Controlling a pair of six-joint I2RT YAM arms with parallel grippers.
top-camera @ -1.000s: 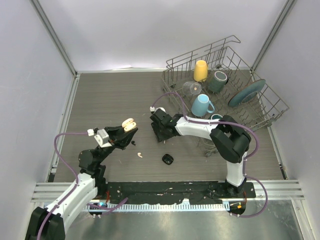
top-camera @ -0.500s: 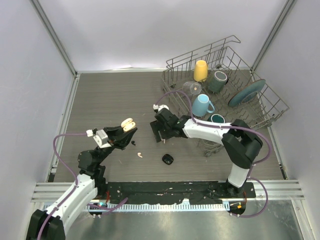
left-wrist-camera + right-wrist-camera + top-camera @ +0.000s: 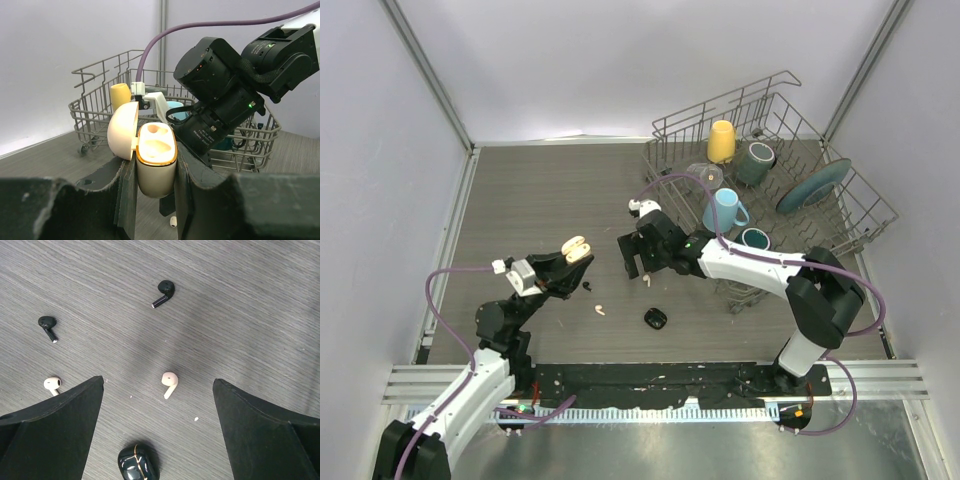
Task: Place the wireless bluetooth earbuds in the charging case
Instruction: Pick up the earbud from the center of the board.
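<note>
I will next lower the open fingers of my right gripper and close them on the earbud's round head (image 3: 646,277) (image 3: 169,378), because the cream earbud lies below, between them.
My left gripper (image 3: 155,172) is shut on an open cream charging case (image 3: 156,159), held upright above the table with its lid (image 3: 122,131) swung to the left. From above, the case (image 3: 577,246) sits at the left gripper (image 3: 574,256). My right gripper (image 3: 157,382) hangs open over the table with nothing between its fingers. Below it lie two cream earbuds (image 3: 169,383) (image 3: 52,384) and two black earbuds (image 3: 163,292) (image 3: 48,326). From above the right gripper (image 3: 638,262) stands just right of the case.
A shut black case with gold veins (image 3: 138,463) lies near the front (image 3: 655,319). A wire dish rack (image 3: 840,215) at the back right holds a yellow mug (image 3: 721,140), a blue mug (image 3: 724,211), a dark cup and a teal plate.
My right gripper's jaws have opened wide and it has risen. The left gripper and the cream case have stayed put.
</note>
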